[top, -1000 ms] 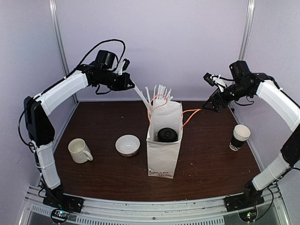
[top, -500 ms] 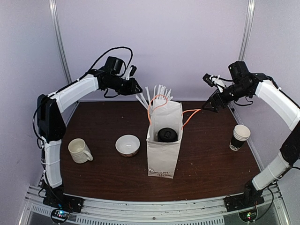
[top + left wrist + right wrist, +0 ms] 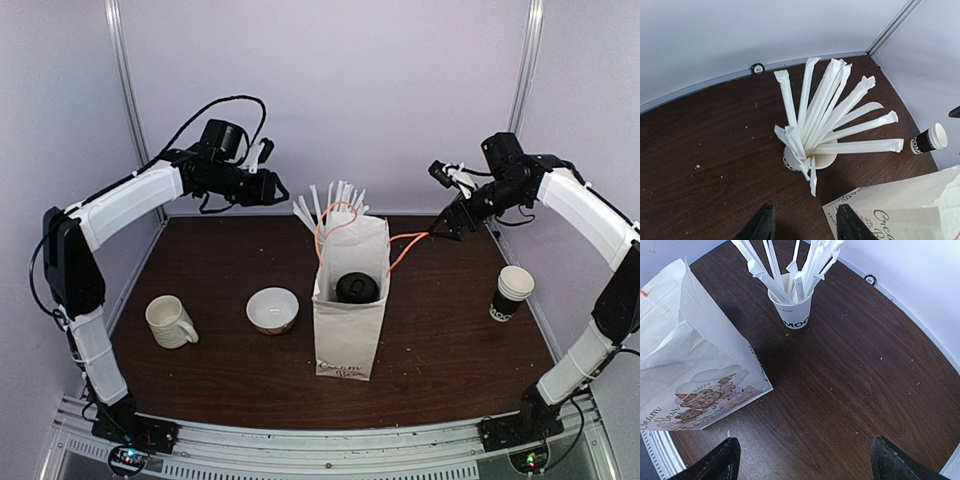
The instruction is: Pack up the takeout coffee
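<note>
I should next lower my open left gripper to the right in the top view, onto the end of one white paper-wrapped straw, because that straw leans toward the gripper.
The takeout coffee (image 3: pixel 356 288), a cup with a round black lid, stands inside the open white paper bag (image 3: pixel 350 310) at the table's middle. My left gripper (image 3: pixel 272 188) hovers high at the back, left of the bag. In the left wrist view the left gripper (image 3: pixel 805 227) is open and empty, above the white cup of paper-wrapped straws (image 3: pixel 792 157) and the bag's corner (image 3: pixel 900 210). My right gripper (image 3: pixel 440 226) hangs at the back right. One orange bag handle (image 3: pixel 408 240) stretches to its tip. In its own view the right gripper (image 3: pixel 810 465) is wide open with nothing between its fingers.
A cream mug (image 3: pixel 168 322) and a white bowl (image 3: pixel 272 308) sit left of the bag. A lidless black paper cup (image 3: pixel 512 293) stands near the right edge. The straw cup (image 3: pixel 330 212) is right behind the bag. Walls close in the back and sides.
My left gripper has opened from shut. The left arm swung right, then drew back left a little. The right arm has shifted slightly left; the bag and the coffee have stayed put.
</note>
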`<state>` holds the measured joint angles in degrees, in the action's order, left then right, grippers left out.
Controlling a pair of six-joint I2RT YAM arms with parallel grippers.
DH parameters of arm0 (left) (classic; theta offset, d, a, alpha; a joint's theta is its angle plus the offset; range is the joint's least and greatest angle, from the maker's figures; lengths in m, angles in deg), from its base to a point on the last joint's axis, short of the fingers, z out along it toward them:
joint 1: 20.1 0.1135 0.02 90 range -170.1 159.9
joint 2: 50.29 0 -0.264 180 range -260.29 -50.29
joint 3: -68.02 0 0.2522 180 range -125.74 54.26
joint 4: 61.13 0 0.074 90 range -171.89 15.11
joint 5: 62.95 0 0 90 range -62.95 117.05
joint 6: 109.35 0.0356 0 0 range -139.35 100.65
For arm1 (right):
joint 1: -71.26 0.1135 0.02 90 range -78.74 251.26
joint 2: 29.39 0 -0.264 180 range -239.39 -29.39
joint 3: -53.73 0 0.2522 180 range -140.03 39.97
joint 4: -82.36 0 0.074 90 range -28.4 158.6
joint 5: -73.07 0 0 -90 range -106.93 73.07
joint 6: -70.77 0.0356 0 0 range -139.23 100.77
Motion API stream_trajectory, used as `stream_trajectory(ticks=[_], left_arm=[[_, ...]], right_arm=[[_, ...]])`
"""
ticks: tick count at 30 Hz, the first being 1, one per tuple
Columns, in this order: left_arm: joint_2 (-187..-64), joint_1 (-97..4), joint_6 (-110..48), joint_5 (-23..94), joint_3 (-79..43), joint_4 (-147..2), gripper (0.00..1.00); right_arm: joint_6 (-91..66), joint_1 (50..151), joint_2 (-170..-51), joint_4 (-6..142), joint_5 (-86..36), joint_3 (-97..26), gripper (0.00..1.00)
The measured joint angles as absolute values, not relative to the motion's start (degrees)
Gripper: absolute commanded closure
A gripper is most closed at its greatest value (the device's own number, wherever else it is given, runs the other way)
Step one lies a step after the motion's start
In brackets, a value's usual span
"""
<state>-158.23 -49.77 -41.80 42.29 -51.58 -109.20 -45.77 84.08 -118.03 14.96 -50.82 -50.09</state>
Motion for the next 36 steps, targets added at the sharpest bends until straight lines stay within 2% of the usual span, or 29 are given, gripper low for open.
stream_trajectory(ticks=[2,5,18,22,30,36], left_arm=[[-155.6,-49.8,-42.0,42.5,-48.5,-108.9,0.55],[-153.6,-49.8,-42.8,43.3,-46.5,-108.8,0.63],[-160.5,-49.9,-44.7,45.6,-48.9,-108.4,0.63],[-162.8,-50.2,-45.0,46.5,-50.7,-108.1,0.69],[-164.7,-50.4,-45.3,47.8,-53.0,-107.7,0.90],[-165.0,-50.5,-45.5,48.5,-53.1,-107.5,0.92]], right_arm=[[-45.8,84.1,-118.1,14.9,-50.8,-50.1,0.06],[-45.8,84.1,-118.5,14.8,-50.9,-50.1,0.06],[-45.8,84.1,-119.7,14.8,-51.2,-50.1,0.06],[-45.8,84.1,-119.7,14.8,-51.2,-50.1,0.06],[-45.8,84.1,-119.7,14.8,-51.2,-50.1,0.06],[-45.8,84.1,-119.7,14.8,-51.2,-50.1,0.06]])
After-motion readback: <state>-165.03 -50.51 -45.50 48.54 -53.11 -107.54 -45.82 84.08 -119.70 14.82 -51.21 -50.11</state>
